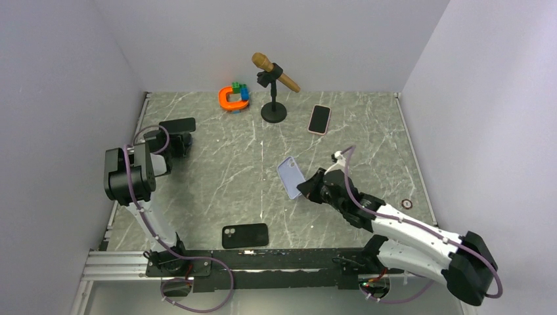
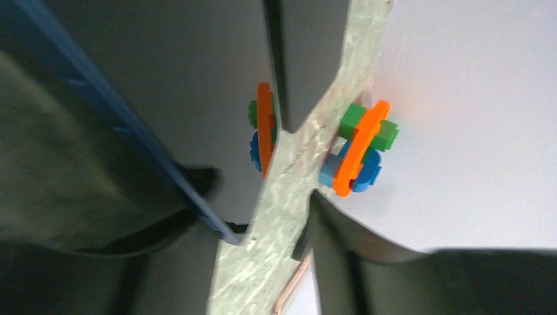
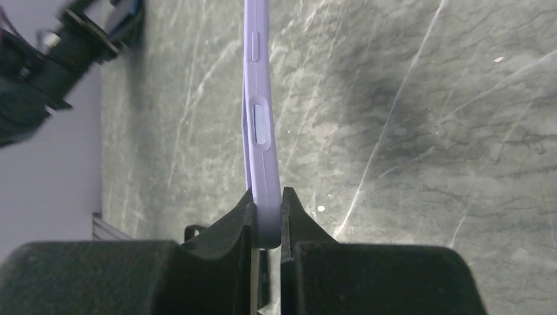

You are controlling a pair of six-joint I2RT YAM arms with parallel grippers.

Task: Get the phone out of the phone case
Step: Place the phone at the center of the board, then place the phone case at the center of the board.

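I will move my right gripper back and down to the bare tabletop closer to the base, and release the lilac case (image 1: 289,177) beside the black one.
My right gripper (image 1: 309,187) is shut on the lower end of the lilac phone case (image 1: 289,177) and holds it tilted above the middle of the table. In the right wrist view the phone case (image 3: 257,118) stands edge-on, pinched between both fingers at the gripper (image 3: 266,203). At the far left, a dark phone (image 1: 178,125) sits at my left gripper (image 1: 176,140). In the left wrist view the phone (image 2: 138,141), blue-edged with a glossy face, lies against the left finger. A strip of table shows between it and the right finger (image 2: 368,262). The left gripper (image 2: 269,230) has its jaws apart.
A black phone (image 1: 245,235) case lies flat near the front edge. A pink-rimmed phone (image 1: 320,119) lies at the back right, beside a microphone on its stand (image 1: 274,85). An orange toy with green and blue blocks (image 1: 234,97) sits at the back. A small ring (image 1: 406,204) lies at the right.
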